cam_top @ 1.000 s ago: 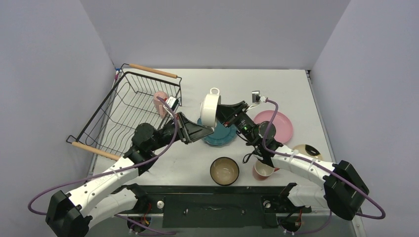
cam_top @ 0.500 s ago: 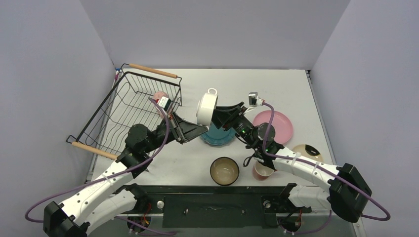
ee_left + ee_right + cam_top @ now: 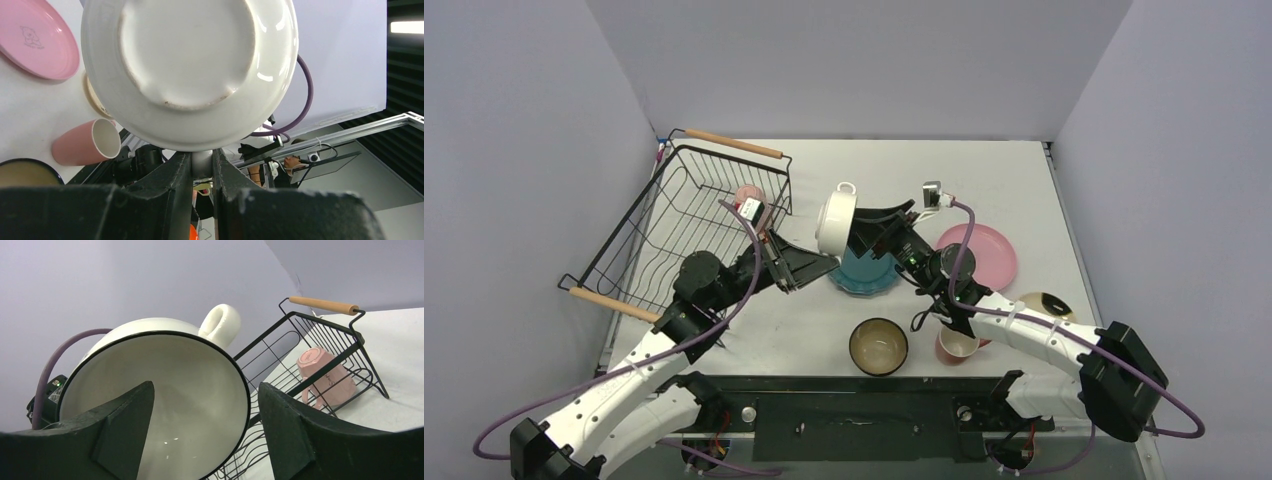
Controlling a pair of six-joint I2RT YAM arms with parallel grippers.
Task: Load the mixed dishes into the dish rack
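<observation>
My left gripper will swing it to the left in the top view next and lower it to release it, because the bare wires (image 3: 704,200) beside the pink mug are below there.
The white mug (image 3: 835,218) hangs tilted in the air just right of the dish rack (image 3: 732,143), its mouth turned to the right arm. My left gripper (image 3: 824,262) is shut on a white lug at the mug's lower edge (image 3: 201,162); the left wrist view shows the mug's base (image 3: 190,55). My right gripper (image 3: 874,228) stands open at the mug's mouth (image 3: 165,405), fingers apart on either side of the rim and not pinching it. One pink mug (image 3: 749,197) lies in the rack (image 3: 322,305), seen through the wires as a pink mug (image 3: 325,372).
On the table lie the teal plate (image 3: 864,275), the pink plate (image 3: 989,250), the cream plate (image 3: 1046,303), the dark bowl (image 3: 879,346) and a second pink mug (image 3: 954,345), standing upright. Purple cables loop round both arms.
My right gripper has opened and let go of the white mug. The left arm has drawn the mug a little left, toward the rack.
</observation>
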